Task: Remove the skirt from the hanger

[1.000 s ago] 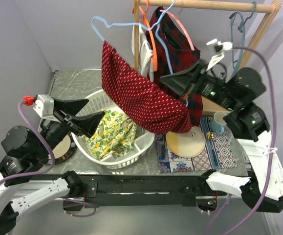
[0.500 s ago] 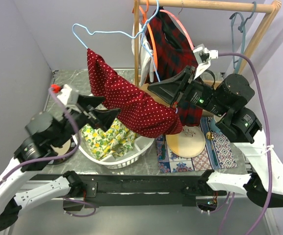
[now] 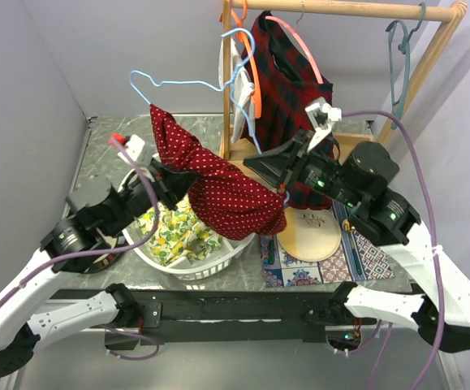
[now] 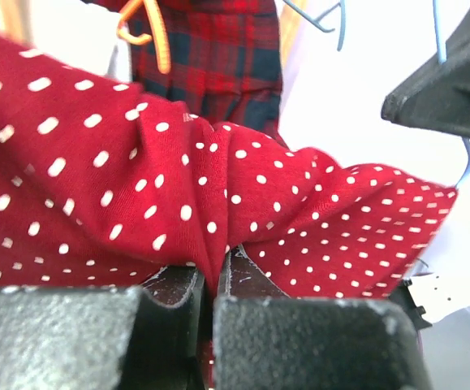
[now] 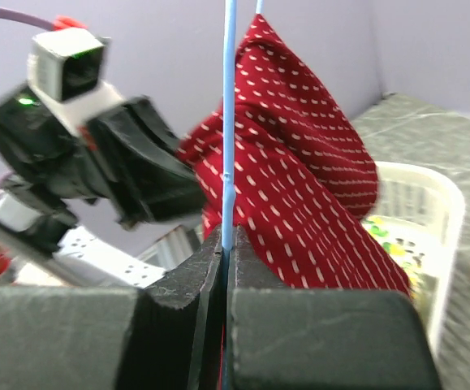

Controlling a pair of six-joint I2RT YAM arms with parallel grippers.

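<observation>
My left gripper is above the white laundry basket, so next it will move away from the blue hanger (image 3: 178, 81), then go down over that basket and let go.
The tartan skirt (image 3: 287, 81) hangs on the pink hanger (image 3: 301, 45) from the wooden rail at the back; neither gripper touches it. The left wrist view shows the skirt (image 4: 218, 57) behind. A red garment with white dots (image 3: 226, 191) is draped on a light blue hanger (image 3: 178, 81) in front of the rack. My left gripper (image 3: 186, 184) is shut on a fold of that dotted garment (image 4: 178, 179), pinched at the jaws (image 4: 215, 272). My right gripper (image 3: 251, 161) is shut on the blue hanger's wire (image 5: 229, 122), the tips (image 5: 225, 244) clamping it beside the dotted garment (image 5: 299, 162).
A white laundry basket (image 3: 222, 253) with a yellow floral cloth (image 3: 182, 227) sits under the dotted garment. An orange hanger (image 3: 253, 73) and a teal hanger (image 3: 397, 49) hang on the wooden rack (image 3: 348, 10). A round cream and yellow plate (image 3: 309, 231) lies on a patterned mat (image 3: 372, 244).
My left gripper swung right up to the dotted garment and shut on it. My right gripper carried the blue hanger and garment left and lower, toward the basket.
</observation>
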